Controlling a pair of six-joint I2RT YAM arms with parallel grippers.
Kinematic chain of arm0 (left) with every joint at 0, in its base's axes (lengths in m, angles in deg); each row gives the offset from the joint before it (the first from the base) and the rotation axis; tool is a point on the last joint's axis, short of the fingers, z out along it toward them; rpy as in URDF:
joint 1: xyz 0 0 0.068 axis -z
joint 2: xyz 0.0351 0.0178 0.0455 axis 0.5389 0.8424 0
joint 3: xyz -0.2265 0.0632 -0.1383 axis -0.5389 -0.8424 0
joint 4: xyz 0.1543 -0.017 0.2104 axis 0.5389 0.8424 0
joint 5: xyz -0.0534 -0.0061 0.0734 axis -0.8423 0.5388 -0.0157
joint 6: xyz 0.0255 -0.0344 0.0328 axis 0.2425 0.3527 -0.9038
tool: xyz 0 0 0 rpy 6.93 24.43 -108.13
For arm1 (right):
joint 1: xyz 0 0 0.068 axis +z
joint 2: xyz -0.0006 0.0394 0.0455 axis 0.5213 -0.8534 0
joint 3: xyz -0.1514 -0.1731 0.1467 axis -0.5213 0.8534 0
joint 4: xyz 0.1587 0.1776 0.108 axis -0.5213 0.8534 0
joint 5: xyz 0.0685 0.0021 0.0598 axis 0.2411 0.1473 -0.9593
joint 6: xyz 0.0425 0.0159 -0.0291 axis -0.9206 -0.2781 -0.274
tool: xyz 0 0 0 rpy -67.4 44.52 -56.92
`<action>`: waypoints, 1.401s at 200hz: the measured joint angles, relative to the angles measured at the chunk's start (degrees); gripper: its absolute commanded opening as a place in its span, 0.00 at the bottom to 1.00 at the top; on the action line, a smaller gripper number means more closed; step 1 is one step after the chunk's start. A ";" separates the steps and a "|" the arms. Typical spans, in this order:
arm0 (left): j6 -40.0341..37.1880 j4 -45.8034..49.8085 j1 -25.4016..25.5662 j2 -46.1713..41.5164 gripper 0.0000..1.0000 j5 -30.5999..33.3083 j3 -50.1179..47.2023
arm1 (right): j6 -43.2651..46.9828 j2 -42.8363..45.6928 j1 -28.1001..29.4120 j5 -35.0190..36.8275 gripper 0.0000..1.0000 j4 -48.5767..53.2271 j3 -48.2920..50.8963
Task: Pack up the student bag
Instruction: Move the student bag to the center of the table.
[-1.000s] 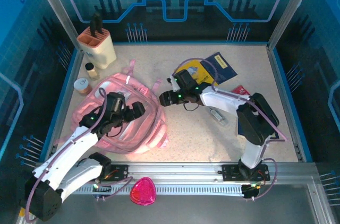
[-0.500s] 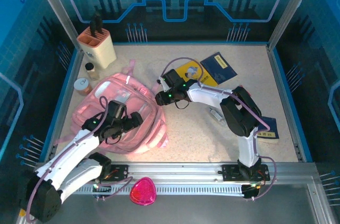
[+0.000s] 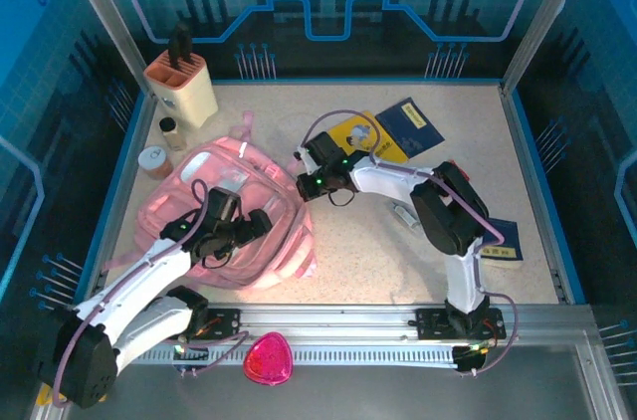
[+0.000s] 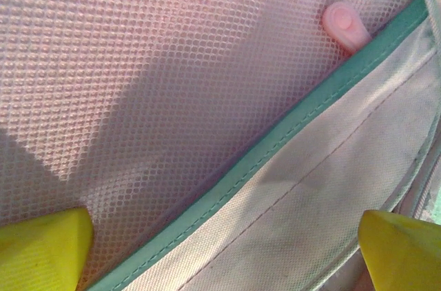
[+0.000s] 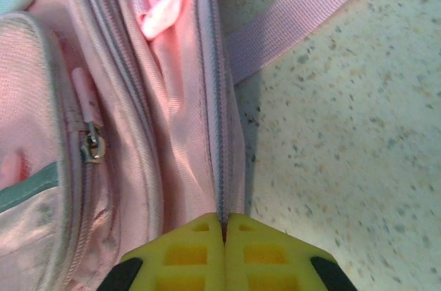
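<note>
The bag (image 3: 279,241) lies at an angle close by the jars, so the robot's right gripper should next pull the bag's zipper seam back and away from the jars, over the bare tabletop, and release it.
The student bag (image 3: 279,241) lies flat at the left of the table, large and pink, with loose straps (image 5: 303,15). My right gripper (image 3: 302,184) is at the bag's right edge. Its yellow fingers (image 5: 179,256) are shut on the bag's zipper seam (image 5: 217,98), which runs into the closed jaws (image 5: 224,222). My left gripper (image 3: 261,224) hovers open over the bag's front. Its yellow fingertips (image 4: 48,243) stand far apart above the mesh panel (image 4: 172,84) and a teal trim (image 4: 275,146), with nothing between them. A pink zipper pull (image 4: 344,23) lies on the mesh.
A knife block (image 3: 182,82) and two small jars (image 3: 169,131) stand at the back left. A yellow book (image 3: 363,131) and blue booklet (image 3: 410,124) lie behind the right arm, another blue booklet (image 3: 503,241) at the right. A magenta pouch (image 3: 269,358) sits on the front rail.
My right gripper moved left to the bag's edge and closed on the zipper seam. My left gripper shifted slightly nearer over the bag, still open.
</note>
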 measured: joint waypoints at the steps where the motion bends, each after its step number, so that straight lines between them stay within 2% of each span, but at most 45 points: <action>1: 0.00 -0.04 0.02 0.09 0.99 -0.02 -0.02 | 0.00 0.15 -0.04 0.00 0.00 -0.07 0.20; 48: 0.42 -9.03 1.88 8.50 0.98 -4.66 1.60 | -0.44 12.52 -4.61 -1.05 0.00 -0.68 13.20; 81: 0.39 -13.66 6.12 19.47 0.98 -5.68 8.31 | -0.44 21.66 -7.43 0.55 0.00 0.24 21.31; 111: -0.44 -15.34 7.61 29.73 0.98 -6.69 15.96 | -0.42 28.98 -8.76 1.46 0.00 1.36 27.36; 147: -4.35 -14.32 7.65 38.60 0.99 -5.40 25.20 | -0.42 31.23 -8.50 1.07 0.00 1.36 30.05; 180: -9.18 -13.66 6.71 43.01 0.99 -1.95 30.80 | -0.70 30.51 -4.00 1.01 0.00 0.61 29.94; 203: -11.26 -13.70 3.96 43.10 0.99 -1.44 31.54 | -2.91 28.06 0.24 -0.09 0.11 -1.36 29.40; 214: -12.00 -13.51 2.71 42.97 0.99 -1.44 31.54 | -4.07 26.97 1.97 -0.55 0.24 -2.05 28.76; 238: -14.01 -12.20 1.11 40.50 0.99 -0.61 31.52 | -5.51 26.08 4.83 -2.21 0.43 -3.30 26.84; 257: -14.62 -10.32 1.05 35.23 0.99 0.24 30.91 | -6.36 27.15 4.76 -2.38 0.57 -3.54 26.47; 280: -14.43 -9.33 1.09 25.75 0.99 0.26 26.43 | -6.36 28.89 1.95 -1.99 0.66 -2.05 25.79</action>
